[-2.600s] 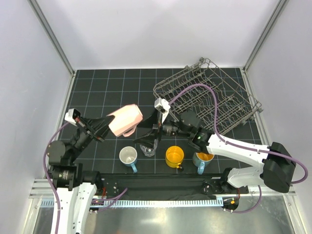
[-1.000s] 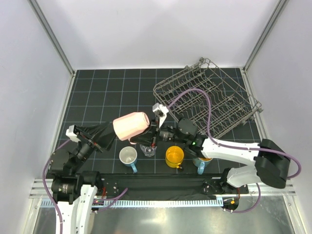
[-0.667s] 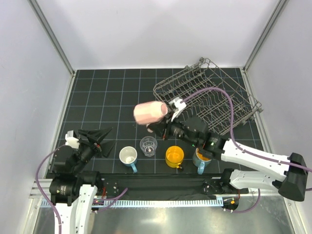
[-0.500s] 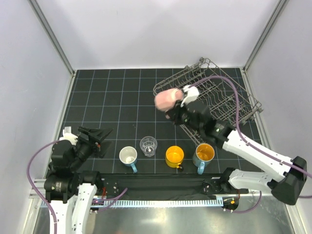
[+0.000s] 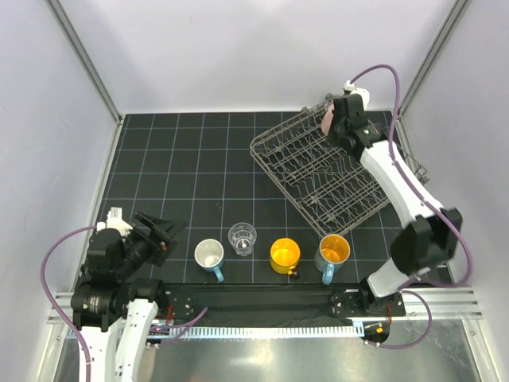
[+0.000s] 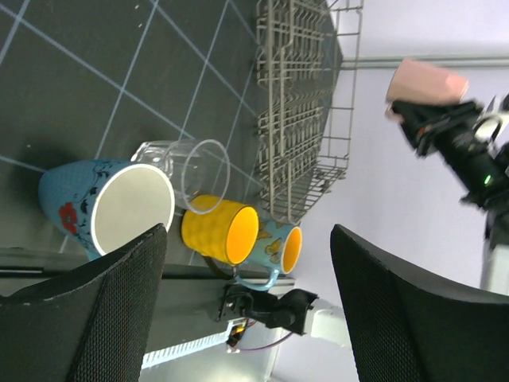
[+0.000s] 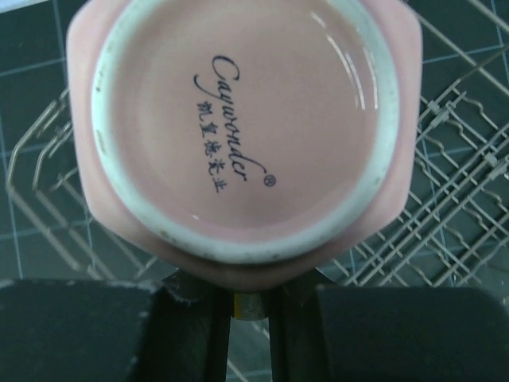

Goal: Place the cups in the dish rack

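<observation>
The pink cup is still hanging in the air, and my right gripper will next move it outward, lower it and let it go onto rack wires near the rack's far corner (image 5: 324,145), since they are still further outward and lower than the gripper.
My right gripper (image 5: 339,127) is shut on the pink cup (image 5: 327,119) and holds it in the air over the far corner of the wire dish rack (image 5: 338,163). In the right wrist view the pink cup's base (image 7: 242,135) fills the frame, with the jaws pinched close under it and rack wires (image 7: 461,199) below. My left gripper (image 5: 161,233) stands open and empty at the near left. In a row near the front edge stand a blue mug with a white inside (image 5: 209,255), a clear glass tumbler (image 5: 242,238), a yellow mug (image 5: 284,255) and a blue mug with an orange inside (image 5: 333,251).
The left wrist view shows the same row: blue mug (image 6: 107,207), tumbler (image 6: 191,171), yellow mug (image 6: 219,231), butterfly-patterned blue mug (image 6: 278,247), with the rack (image 6: 306,111) behind. The rack sits skewed at the back right, close to the right wall.
The left gripper let go of the pink cup, opened wider and drew back to the near left. The right arm carried the cup from mid-table up to the rack's far corner.
</observation>
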You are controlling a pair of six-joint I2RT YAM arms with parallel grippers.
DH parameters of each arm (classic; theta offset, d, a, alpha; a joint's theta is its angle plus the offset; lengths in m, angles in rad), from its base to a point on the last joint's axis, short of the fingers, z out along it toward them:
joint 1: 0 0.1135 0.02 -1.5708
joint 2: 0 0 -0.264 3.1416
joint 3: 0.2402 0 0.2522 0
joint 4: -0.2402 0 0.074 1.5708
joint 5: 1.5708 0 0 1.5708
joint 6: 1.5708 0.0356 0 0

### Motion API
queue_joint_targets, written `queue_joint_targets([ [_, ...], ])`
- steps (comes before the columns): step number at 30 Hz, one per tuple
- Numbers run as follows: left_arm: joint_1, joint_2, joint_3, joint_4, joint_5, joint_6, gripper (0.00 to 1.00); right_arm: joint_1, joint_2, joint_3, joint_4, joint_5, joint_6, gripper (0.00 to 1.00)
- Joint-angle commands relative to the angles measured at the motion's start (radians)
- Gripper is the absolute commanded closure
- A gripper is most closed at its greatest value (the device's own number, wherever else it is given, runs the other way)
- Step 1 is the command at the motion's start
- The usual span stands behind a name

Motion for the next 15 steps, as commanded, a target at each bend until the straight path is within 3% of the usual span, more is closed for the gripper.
queue_joint_targets([
  [1, -0.032, 0.016, -0.025, 0.002, -0.007, 0.047, 0.19, -0.052, 0.153, 0.154, 0.033, -0.013, -0.031, 0.96],
  [7, -0.106, 0.074, -0.001, -0.010, -0.100, 0.141, 0.19, -0.078, 0.420, 0.432, -0.036, 0.062, -0.054, 0.96],
  [15, -0.161, 0.094, -0.014, -0.056, -0.140, 0.217, 0.19, -0.136, 0.644, 0.579, -0.024, -0.011, -0.035, 0.96],
])
